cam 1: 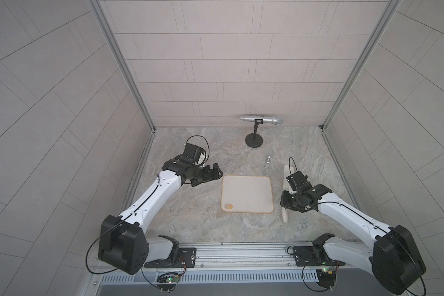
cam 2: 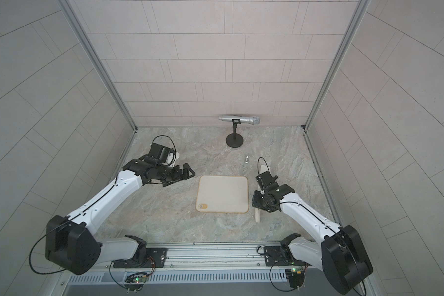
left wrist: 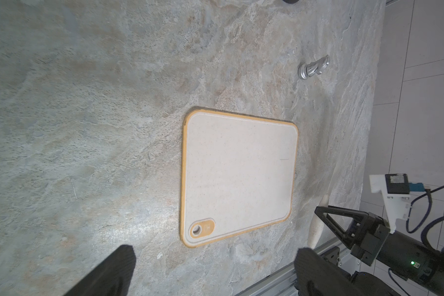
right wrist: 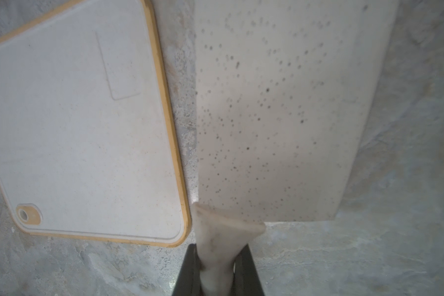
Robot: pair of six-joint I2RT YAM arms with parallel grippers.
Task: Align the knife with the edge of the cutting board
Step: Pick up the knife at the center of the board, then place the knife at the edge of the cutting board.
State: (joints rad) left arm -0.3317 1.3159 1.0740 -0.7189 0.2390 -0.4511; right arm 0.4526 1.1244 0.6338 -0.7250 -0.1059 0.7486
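Observation:
My right gripper carries the knife (cam 1: 287, 171) sideways over the cutting board's near, tab-free corner (cam 1: 271, 210) next and releases the knife's handle, since that corner lies close beside the gripper.
The cutting board (cam 1: 247, 194) (cam 2: 222, 194) lies flat mid-table, cream with a tan rim, its hole tab at the near left corner. The knife (cam 1: 287, 171) (cam 2: 257, 217) runs along the board's right side, handle towards the front. My right gripper (cam 1: 287, 203) (cam 2: 258, 201) (right wrist: 217, 266) is shut on the knife's handle. In the right wrist view the speckled blade (right wrist: 280, 115) sits beside the board (right wrist: 82, 123) with a narrow strip of table between them. My left gripper (cam 1: 215, 172) (cam 2: 187, 173) (left wrist: 215, 256) hovers open and empty, left of the board (left wrist: 239, 176).
A silver microphone (cam 1: 262, 119) on a black stand (cam 1: 254, 141) is at the back. A small silver piece (cam 1: 268, 159) (left wrist: 313, 68) stands behind the board's far right corner. Tiled walls close in three sides; a metal rail (cam 1: 241, 252) runs along the front.

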